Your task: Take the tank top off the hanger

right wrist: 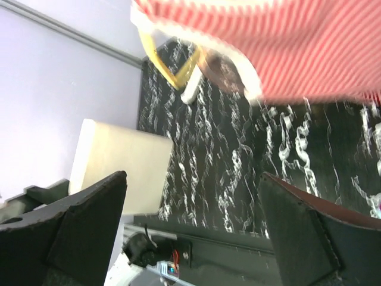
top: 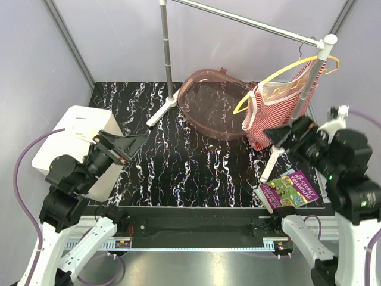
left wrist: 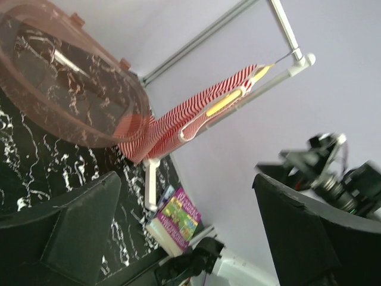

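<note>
The yellow hanger's arm between hook and strap (top: 275, 74) is free of cloth, so the robot's right gripper needs to rise outward past the tank top next and close on that part of the arm.
The red-and-white striped tank top (top: 275, 113) hangs on the yellow hanger (top: 240, 106), whose hook is over the right end of the grey rail (top: 250, 22). My right gripper (top: 277, 134) is open and empty, in front of the tank top and well above its hem, not touching it. In the right wrist view the tank top (right wrist: 286, 47) and hanger tip (right wrist: 172, 67) fill the top, above the open gripper (right wrist: 191, 176). My left gripper (top: 136, 145) is open and empty at the left. In its wrist view the tank top (left wrist: 178, 122) and hanger (left wrist: 223, 102) are far beyond the gripper (left wrist: 184, 179).
A brown translucent basket (top: 211, 104) lies tilted behind the table's middle, left of the tank top. A white box (top: 71, 140) sits under the left arm. A purple book (top: 292, 189) lies at the front right by the rail stand's white post (top: 309, 89).
</note>
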{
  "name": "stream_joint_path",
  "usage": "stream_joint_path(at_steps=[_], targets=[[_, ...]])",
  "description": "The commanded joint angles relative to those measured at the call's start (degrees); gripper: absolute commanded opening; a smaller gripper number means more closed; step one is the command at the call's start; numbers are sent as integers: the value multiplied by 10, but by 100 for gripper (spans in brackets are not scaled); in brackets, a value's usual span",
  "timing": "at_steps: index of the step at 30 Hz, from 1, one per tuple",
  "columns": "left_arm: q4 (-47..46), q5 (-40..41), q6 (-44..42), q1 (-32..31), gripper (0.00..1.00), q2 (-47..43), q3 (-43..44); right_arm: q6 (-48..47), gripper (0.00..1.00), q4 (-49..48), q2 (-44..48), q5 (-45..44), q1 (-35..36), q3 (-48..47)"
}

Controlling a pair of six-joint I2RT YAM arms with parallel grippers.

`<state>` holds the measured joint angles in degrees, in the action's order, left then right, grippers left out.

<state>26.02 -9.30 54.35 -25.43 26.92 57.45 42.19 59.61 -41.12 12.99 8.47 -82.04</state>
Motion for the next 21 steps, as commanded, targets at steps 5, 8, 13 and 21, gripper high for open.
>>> stream_joint_path(at_steps=[5, 8, 13, 21], targets=[[27, -91, -52, 2, 96, 79, 59, -62, 100, -59, -242, -73, -2, -260], [35, -133, -53, 3, 87, 103, 58, -53, 100, -61, -310, -104, -2, -330], [51, -200, -64, 2, 78, 161, 84, -14, 88, -67, -391, -125, -3, -392], [82, -213, -84, 3, 77, 172, 110, 13, 43, -153, -374, -125, -2, -330]])
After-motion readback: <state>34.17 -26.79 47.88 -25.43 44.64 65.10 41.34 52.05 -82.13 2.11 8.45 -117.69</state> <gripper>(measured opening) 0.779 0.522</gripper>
